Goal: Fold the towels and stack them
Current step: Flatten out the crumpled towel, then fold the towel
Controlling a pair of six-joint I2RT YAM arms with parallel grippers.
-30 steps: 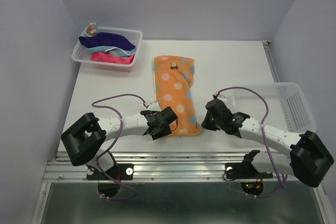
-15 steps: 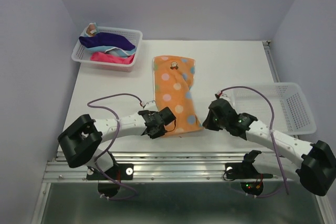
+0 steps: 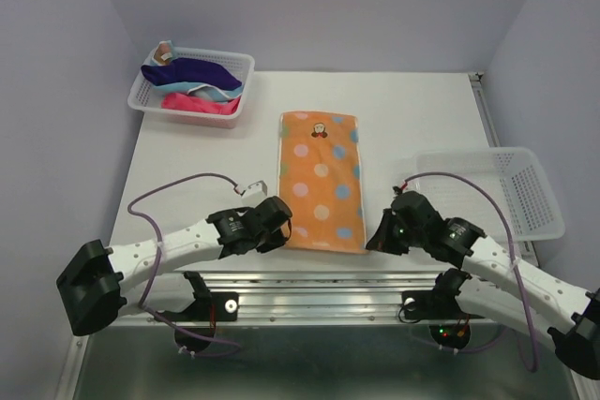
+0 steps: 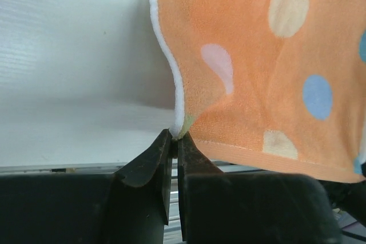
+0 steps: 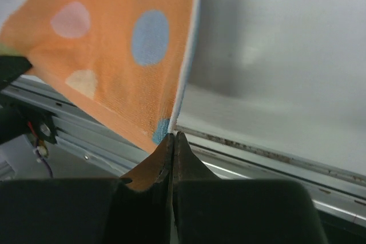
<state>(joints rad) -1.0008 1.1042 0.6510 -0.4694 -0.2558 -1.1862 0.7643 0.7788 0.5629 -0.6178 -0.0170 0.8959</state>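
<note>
The towel lies unfolded, so my left gripper will next take the towel's near corner outward over the orange towel (image 3: 321, 175) to the far corner nearest the towel pile and let go.
An orange towel (image 3: 321, 175) with pastel dots and a white hem lies spread lengthwise in the middle of the table, its near edge at the table's front edge. My left gripper (image 3: 281, 231) is shut on its near left corner (image 4: 178, 125). My right gripper (image 3: 373, 239) is shut on its near right corner (image 5: 171, 130). In both wrist views the orange towel (image 4: 269, 61) (image 5: 114, 44) runs taut away from the fingertips. More towels, one navy-purple (image 3: 192, 70), one pink (image 3: 197, 102) and one light blue (image 3: 217, 91), lie piled in the far-left basket.
A white mesh basket (image 3: 145, 96) with the towel pile stands at the far left. A second white mesh basket (image 3: 492, 189) stands at the right, beside my right arm. A metal rail (image 3: 319, 288) runs along the table's front edge.
Both grippers have drawn back toward the front edge with the towel's near corners, pulling the crumpled orange towel flat and straight. The left gripper closed on its corner.
</note>
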